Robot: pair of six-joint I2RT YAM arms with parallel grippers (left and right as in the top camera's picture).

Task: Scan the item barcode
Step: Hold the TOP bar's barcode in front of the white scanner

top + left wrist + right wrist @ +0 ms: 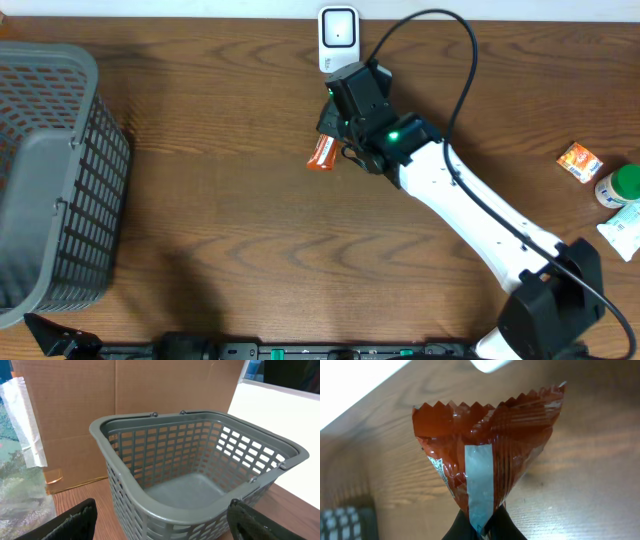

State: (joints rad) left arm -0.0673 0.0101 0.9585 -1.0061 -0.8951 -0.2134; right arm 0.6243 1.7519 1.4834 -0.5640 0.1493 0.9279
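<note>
My right gripper moves down and back from the scanner point(338, 38) next and releases the packet's middle on the bare wood, which lies below it, toward my base.
An orange-red snack packet point(322, 153) with zigzag ends and a pale seam strip point(480, 475) hangs above the wood table. My right gripper point(482, 530) is shut on its middle, pinching the wrapper between the black fingers. In the overhead view the right gripper point(345, 140) sits just below the white barcode scanner point(338, 38) at the table's back edge. No barcode shows on the packet's visible side. My left gripper point(160, 522) is open, its two black fingers wide apart in front of a grey basket point(150, 455); nothing is between them.
The grey slotted basket point(70, 120) stands at the table's left edge. At the far right lie an orange packet point(579, 161), a green-capped bottle point(620, 186) and a white pouch point(625, 228). Cardboard point(75, 400) stands behind the basket.
</note>
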